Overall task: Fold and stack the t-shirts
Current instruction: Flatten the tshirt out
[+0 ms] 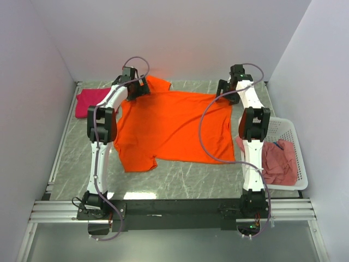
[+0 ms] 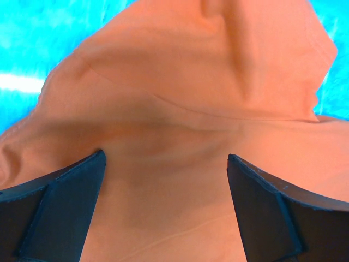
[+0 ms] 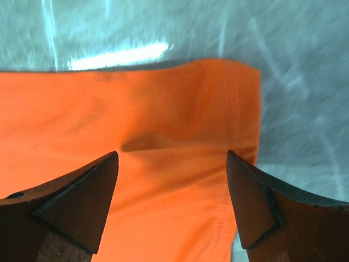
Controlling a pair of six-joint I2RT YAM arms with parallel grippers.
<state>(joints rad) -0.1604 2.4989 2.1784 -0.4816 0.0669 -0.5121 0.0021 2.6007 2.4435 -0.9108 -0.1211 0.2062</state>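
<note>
My left gripper draws back along the shirt onto the near sleeve's outer corner [image 1: 126,170] next, which lies back from the gripper, bordered by bare tabletop.
A bright orange t-shirt [image 1: 172,125] lies spread across the middle of the table. My left gripper [image 1: 136,87] is open over its far left corner near a sleeve; in the left wrist view orange cloth [image 2: 180,120] fills the gap between the fingers [image 2: 60,202]. My right gripper [image 1: 224,93] is open over the shirt's far right corner; the right wrist view shows the hemmed edge [image 3: 232,109] between the fingers [image 3: 262,202]. A folded magenta-pink t-shirt [image 1: 90,102] lies at the far left. Dusty rose-pink t-shirts [image 1: 278,161] sit in the basket.
A white plastic lattice basket [image 1: 292,136] stands at the right edge beside the right arm. White walls close in the table on three sides. Light purple cables loop from both arms above the shirt.
</note>
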